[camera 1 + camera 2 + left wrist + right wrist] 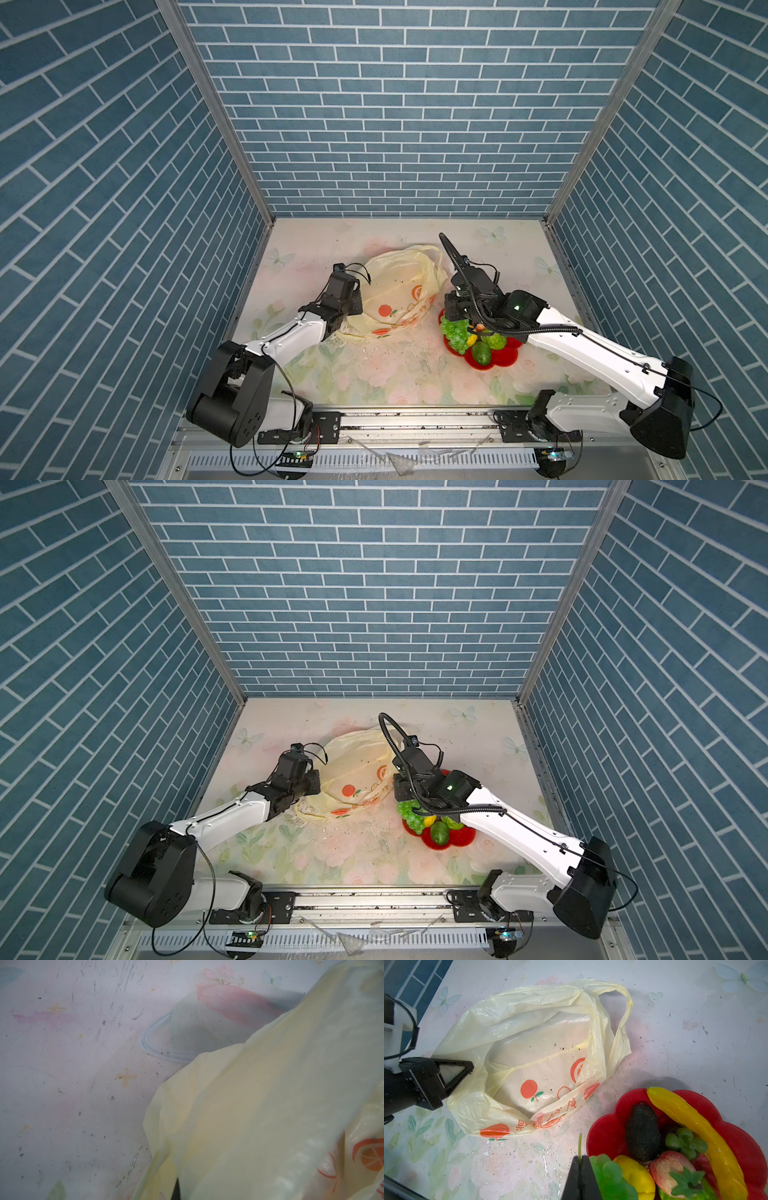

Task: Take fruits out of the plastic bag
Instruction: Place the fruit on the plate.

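Observation:
The red plate is bare beside the dark avocado. My right gripper should next lower the grape bunch toward the plate's bag-side edge (441,318) (607,1135) and release the grape stem.
The cream-yellow plastic bag (399,291) (529,1043) lies open on the table, and no fruit shows in its mouth. My left gripper (470,1069) (176,1188) is shut on the bag's side edge. My right gripper (580,1160) is shut on the thin stem of the green grape bunch (610,1178) (455,332) at the rim of the red plate (606,1132). On the plate lie the banana (691,1126), dark avocado (642,1130), lemon (635,1174), strawberry (668,1169), a green avocado (482,353) and a bumpy citrus (496,340).
The floral table (374,374) is walled by blue brick panels at the back and both sides. The red plate (461,837) sits just right of the bag (353,771). The right arm's black cable loop (451,253) arches over the bag's handle.

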